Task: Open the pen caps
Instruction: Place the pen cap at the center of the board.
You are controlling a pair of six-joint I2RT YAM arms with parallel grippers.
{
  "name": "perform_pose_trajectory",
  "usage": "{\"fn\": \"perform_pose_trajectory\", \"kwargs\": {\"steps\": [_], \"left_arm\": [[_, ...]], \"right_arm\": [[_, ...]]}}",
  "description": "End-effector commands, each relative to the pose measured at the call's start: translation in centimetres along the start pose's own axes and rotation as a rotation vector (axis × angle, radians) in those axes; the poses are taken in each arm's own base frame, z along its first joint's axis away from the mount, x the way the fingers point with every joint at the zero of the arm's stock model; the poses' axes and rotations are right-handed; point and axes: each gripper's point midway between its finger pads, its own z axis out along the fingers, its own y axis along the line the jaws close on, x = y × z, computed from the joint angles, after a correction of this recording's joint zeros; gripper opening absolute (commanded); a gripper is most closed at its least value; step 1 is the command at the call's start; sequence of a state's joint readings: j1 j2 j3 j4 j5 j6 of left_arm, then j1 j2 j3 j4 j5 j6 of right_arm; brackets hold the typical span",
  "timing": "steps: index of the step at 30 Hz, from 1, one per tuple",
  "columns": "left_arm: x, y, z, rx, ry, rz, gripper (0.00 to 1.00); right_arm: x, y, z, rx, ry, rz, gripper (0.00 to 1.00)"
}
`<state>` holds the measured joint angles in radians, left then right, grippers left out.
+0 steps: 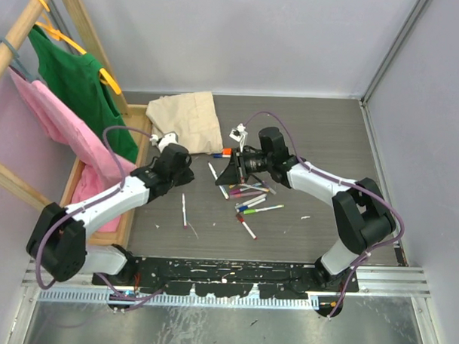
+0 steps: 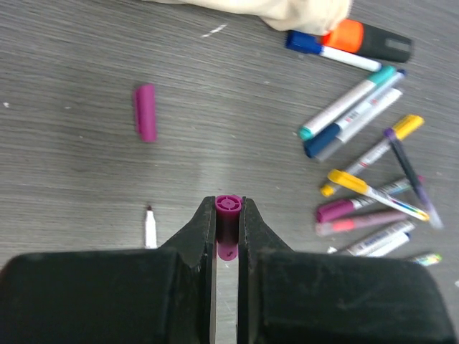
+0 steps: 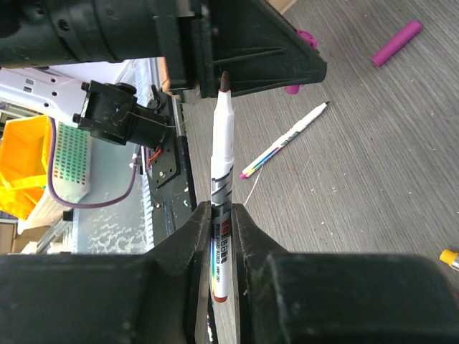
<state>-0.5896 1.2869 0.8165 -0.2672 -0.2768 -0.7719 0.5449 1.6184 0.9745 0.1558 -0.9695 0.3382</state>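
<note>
The robot's left gripper will next go down and outward to the bare tabletop beside the loose purple cap and let go of the held cap there.
My left gripper [image 2: 229, 208] is shut on a short purple pen cap [image 2: 229, 203] that stands on end between its fingers, well above the table. A white-barrelled pen [image 3: 222, 143] is clamped in my shut right gripper [image 3: 222, 212], its bare dark tip aimed at the left gripper's fingers [image 3: 287, 57]. In the top view the left gripper [image 1: 182, 157] is left of the right gripper [image 1: 226, 172]. A loose purple cap [image 2: 145, 112] lies on the table. A pile of capped pens [image 2: 373, 172] lies to the right of the left gripper.
An uncapped pen [image 1: 184, 210] lies alone near the left arm. A thick black marker with an orange cap [image 2: 366, 41] sits beside a beige cloth [image 1: 186, 119]. A wooden rack holding green and pink clothes [image 1: 74, 99] borders the table's left side.
</note>
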Motion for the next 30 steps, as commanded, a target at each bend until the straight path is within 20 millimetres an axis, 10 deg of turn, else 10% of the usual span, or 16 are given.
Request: {"fn": "perform_pose_trajectory", "kwargs": {"steps": [1,30], "left_arm": [[-1.3,1.4,1.7,-0.127,-0.048,0.064,0.0],[0.5,2.1,9.5,-0.321,0.095,0.271,0.03]], "right_arm": [[-3.2,1.8,-1.0,-0.016,-0.066,-0.106,0.03],[-3.2,1.1,-1.3,-0.007,-0.067,-0.082,0.04]]}}
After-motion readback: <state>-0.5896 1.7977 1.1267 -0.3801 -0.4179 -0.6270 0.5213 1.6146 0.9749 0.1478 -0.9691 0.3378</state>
